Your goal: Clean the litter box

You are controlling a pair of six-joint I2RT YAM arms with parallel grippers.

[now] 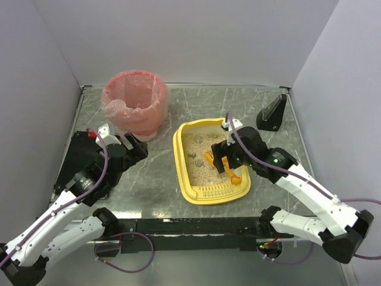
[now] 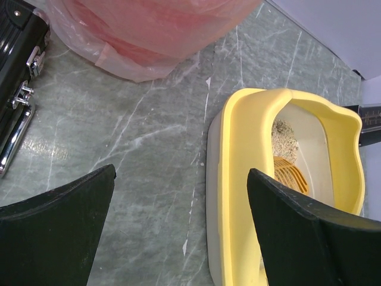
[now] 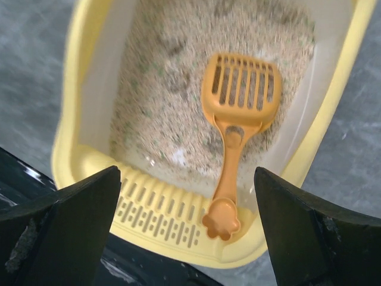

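My right gripper should go down into the box next, onto the middle of the orange scoop's handle (image 1: pixel 228 171) (image 3: pixel 229 173), and close, as the handle is between and below its open fingers.
The yellow litter box (image 1: pixel 214 192) lies in the middle of the table, beige litter inside, slotted lip toward me. An orange slotted scoop (image 1: pixel 225 165) lies in it, its head on the litter (image 3: pixel 240 90) and its paw-shaped handle end (image 3: pixel 221 221) on the slotted lip (image 3: pixel 156 215). My right gripper (image 1: pixel 222 152) hangs open and empty above the box (image 3: pixel 187 179), the handle lying between and below its fingers. My left gripper (image 1: pixel 138 149) is open and empty (image 2: pixel 180 179), left of the box over bare table. Dark clumps (image 1: pixel 193 154) show in the litter.
A round basket with a pink liner (image 1: pixel 134 104) stands at the back left, also in the left wrist view (image 2: pixel 149 30). A black wedge-shaped stand (image 1: pixel 272 113) sits at the back right. A black case with metal latches (image 2: pixel 18 77) lies by the left arm. White walls enclose the table.
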